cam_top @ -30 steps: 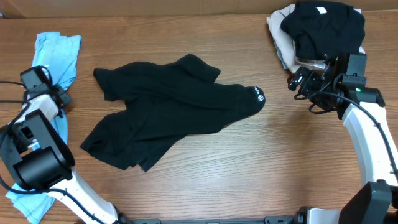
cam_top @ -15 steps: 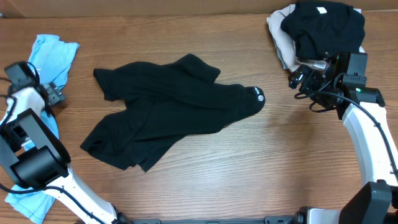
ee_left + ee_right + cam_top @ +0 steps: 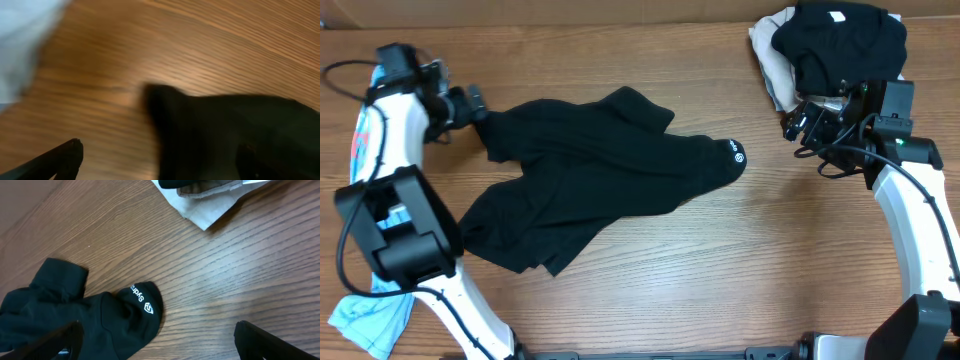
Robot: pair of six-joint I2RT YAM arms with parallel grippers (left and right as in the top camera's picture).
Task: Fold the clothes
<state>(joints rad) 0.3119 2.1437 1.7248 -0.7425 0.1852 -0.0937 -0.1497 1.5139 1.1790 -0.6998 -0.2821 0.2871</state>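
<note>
Bare wood still shows between the left gripper's open fingers, so the gripper will next go down and shift toward the black garment's middle, onto the garment's far corner (image 3: 493, 124) (image 3: 169, 107).
A crumpled black garment (image 3: 600, 180) lies in the middle of the wooden table, with a small white logo (image 3: 735, 152) at its right end. My left gripper (image 3: 478, 103) is open at the garment's upper left corner. In the blurred left wrist view that black corner (image 3: 225, 130) lies between the spread fingers (image 3: 67, 155); nothing is held. Just right of the logo end, my right gripper (image 3: 792, 128) stands open and apart from the cloth. The right wrist view shows the logo end (image 3: 142, 305) ahead of its open jaws.
A pile of clothes sits at the back right corner: a black piece (image 3: 840, 40) on a whitish one (image 3: 768, 50). Light blue cloth lies behind the left arm (image 3: 360, 140) and at the front left edge (image 3: 365, 320).
The left arm swung from the light blue cloth at the table's left edge over to the black garment's upper left corner. The right arm has stayed put.
</note>
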